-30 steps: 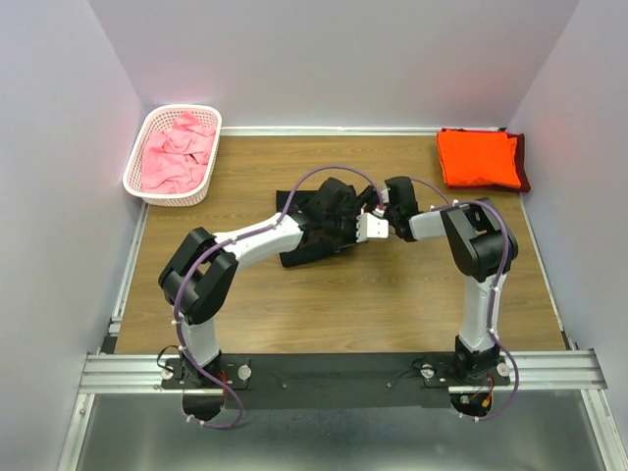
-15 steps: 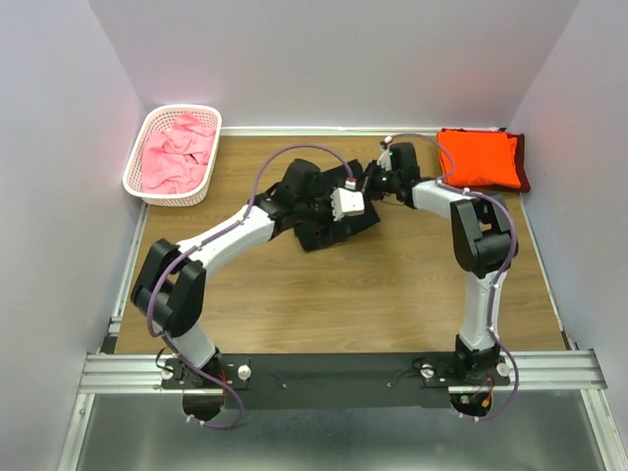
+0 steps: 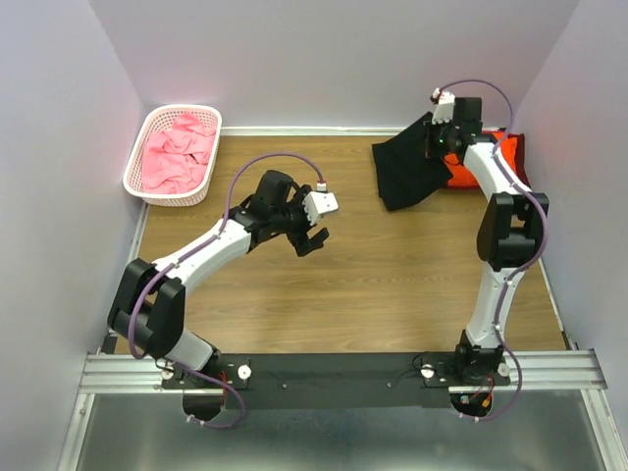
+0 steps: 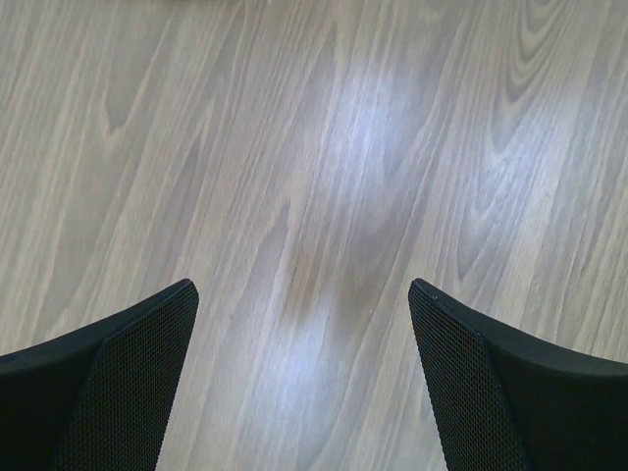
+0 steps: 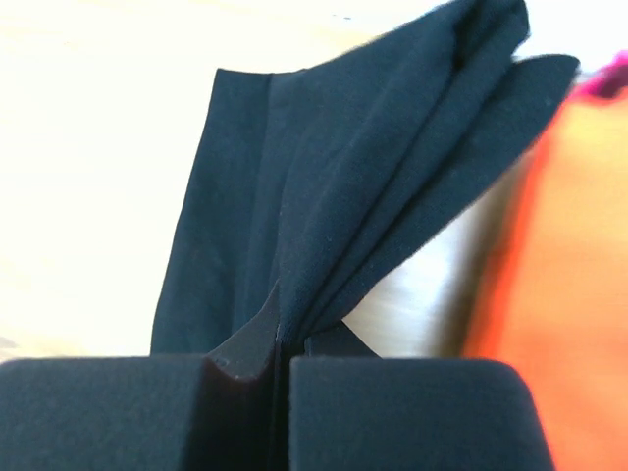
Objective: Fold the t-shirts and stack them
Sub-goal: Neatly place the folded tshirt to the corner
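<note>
My right gripper goes to the right in the top view and down to release next, since the folded orange t-shirt (image 3: 508, 152) (image 5: 559, 285) lies below it on that side.
A folded black t-shirt (image 3: 406, 172) hangs above the table at the back right, pinched at its top edge by my right gripper (image 3: 439, 137), which is shut on it. The right wrist view shows the black t-shirt (image 5: 324, 186) draping away from the closed jaws, with the orange t-shirt (image 5: 569, 275) at the right. That folded orange t-shirt (image 3: 491, 167) lies on a dark maroon one (image 3: 523, 162) at the back right corner. My left gripper (image 3: 312, 235) stands open over bare wood mid-table. Pink t-shirts (image 3: 177, 155) fill the basket.
A white lattice basket (image 3: 137, 162) stands at the back left corner. White walls close in the table on three sides. The left wrist view shows only wooden tabletop (image 4: 314, 196) between the fingers (image 4: 128, 392).
My left gripper let go of the black t-shirt, opened and drew back to the left. My right gripper shut on the shirt and carried it up and right toward the orange stack.
</note>
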`<state>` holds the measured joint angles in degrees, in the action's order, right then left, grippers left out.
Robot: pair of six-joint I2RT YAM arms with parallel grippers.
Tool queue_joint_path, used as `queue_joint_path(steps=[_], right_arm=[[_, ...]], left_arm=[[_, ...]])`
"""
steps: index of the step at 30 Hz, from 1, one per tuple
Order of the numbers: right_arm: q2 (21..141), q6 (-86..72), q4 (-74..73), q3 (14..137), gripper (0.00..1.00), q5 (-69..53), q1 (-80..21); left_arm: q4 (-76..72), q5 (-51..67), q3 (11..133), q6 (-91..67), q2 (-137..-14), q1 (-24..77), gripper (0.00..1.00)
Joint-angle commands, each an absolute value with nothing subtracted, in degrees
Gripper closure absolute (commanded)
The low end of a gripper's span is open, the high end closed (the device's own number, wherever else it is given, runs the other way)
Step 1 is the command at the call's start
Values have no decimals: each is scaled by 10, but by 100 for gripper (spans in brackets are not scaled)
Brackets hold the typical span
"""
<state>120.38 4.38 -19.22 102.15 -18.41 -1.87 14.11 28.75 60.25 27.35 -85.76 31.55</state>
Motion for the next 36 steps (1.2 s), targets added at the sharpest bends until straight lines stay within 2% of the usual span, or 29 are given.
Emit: queue_joint_path(steps=[1,9,36], right_arm=[[1228,140,-252,1090,99,-155,-3],[1233,183,-299,1193,99,-131,24],[1181,174,-367,1289,99,-159,38]], left_arm=[[135,265,580,265,-828,310,4],[116,261,546,265,-807,309,4],[105,280,535,272,-793,309,4]])
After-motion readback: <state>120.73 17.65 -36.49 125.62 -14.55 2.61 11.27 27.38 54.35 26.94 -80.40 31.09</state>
